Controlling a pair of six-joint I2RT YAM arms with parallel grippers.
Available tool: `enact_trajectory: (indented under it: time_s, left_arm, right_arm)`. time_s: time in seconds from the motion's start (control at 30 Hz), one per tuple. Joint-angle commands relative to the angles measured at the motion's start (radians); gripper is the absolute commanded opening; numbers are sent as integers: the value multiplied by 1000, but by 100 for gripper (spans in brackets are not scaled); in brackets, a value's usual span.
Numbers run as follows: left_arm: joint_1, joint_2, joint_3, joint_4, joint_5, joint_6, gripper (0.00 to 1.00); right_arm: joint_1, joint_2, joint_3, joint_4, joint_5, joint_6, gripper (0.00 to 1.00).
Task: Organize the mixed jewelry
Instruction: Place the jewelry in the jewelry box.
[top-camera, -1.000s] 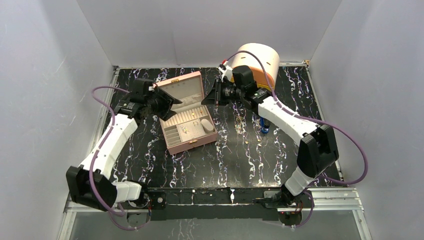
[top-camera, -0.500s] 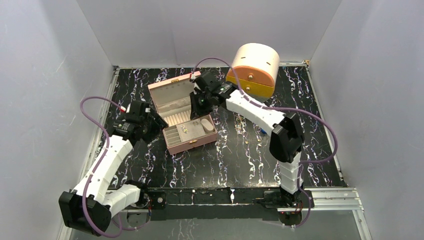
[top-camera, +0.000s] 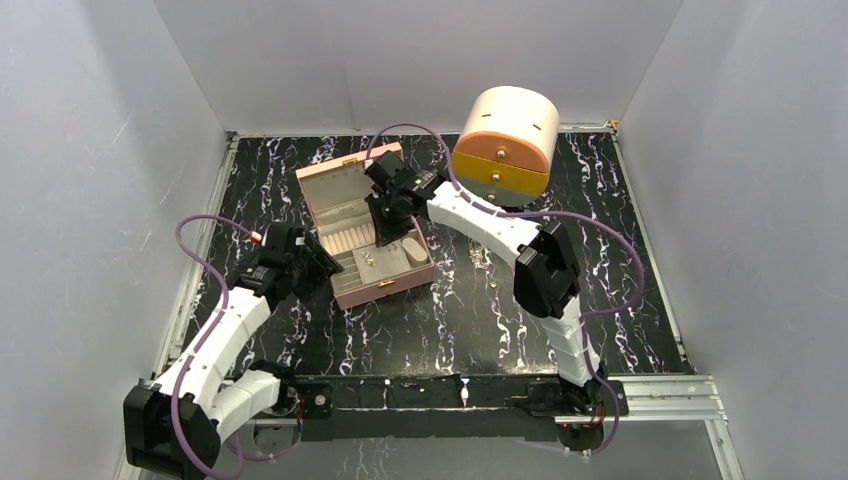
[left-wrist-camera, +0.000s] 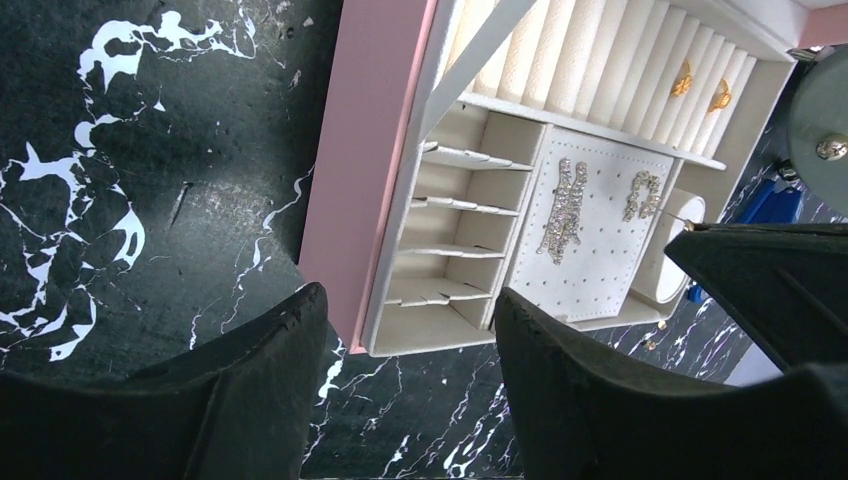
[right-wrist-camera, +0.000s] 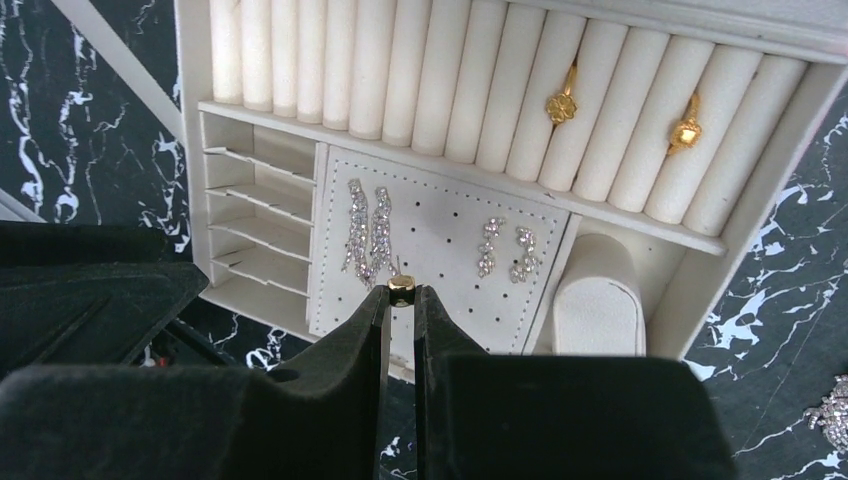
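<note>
I will lower my right gripper onto the pad hole beside the longer earrings next and let go of the gold piece (right-wrist-camera: 402, 287), because the holes between the pinned pairs are empty.
The pink jewelry box (top-camera: 395, 281) lies open, lid back. In the right wrist view my right gripper (right-wrist-camera: 402, 292) is shut on a tiny gold piece (right-wrist-camera: 402, 287), held just above the white earring pad (right-wrist-camera: 440, 290). Two pairs of sparkly earrings (right-wrist-camera: 366, 240) are pinned to that pad, and two gold rings (right-wrist-camera: 560, 104) sit in the ring rolls. My left gripper (left-wrist-camera: 410, 300) stands open with nothing between its fingers, beside the box's left front corner (left-wrist-camera: 350, 345). Loose pieces of the mixed jewelry (top-camera: 497, 283) lie on the table right of the box.
A round cream and orange drawer case (top-camera: 505, 140) stands at the back right. A blue object (left-wrist-camera: 765, 200) shows beyond the box. Grey walls close in the black marbled table (top-camera: 440, 330) on three sides. Both arms crowd the box.
My right arm has swung left from above the table to over the open box, still pinching the gold piece. My left gripper has drawn back from the lid toward the near left.
</note>
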Motion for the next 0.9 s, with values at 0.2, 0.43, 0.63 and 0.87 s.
enact_trajectory:
  time_s: [0.2,0.43,0.63,0.87]
  left_arm:
    - [3,-30,-47,84,-9,5,59]
    - [2,-32,-41,76,-37,4,58]
    - [2,-48,-37,60,-71,5,58]
    - [3,-44,-39,59,-74,12,58]
  right_arm:
    - [8,45,59,17,3,-16,13]
    - [8,66,71,13,-8,-8,13]
    - [8,73,57,28,-19,3,13]
    - [7,75,40,57,8,6,13]
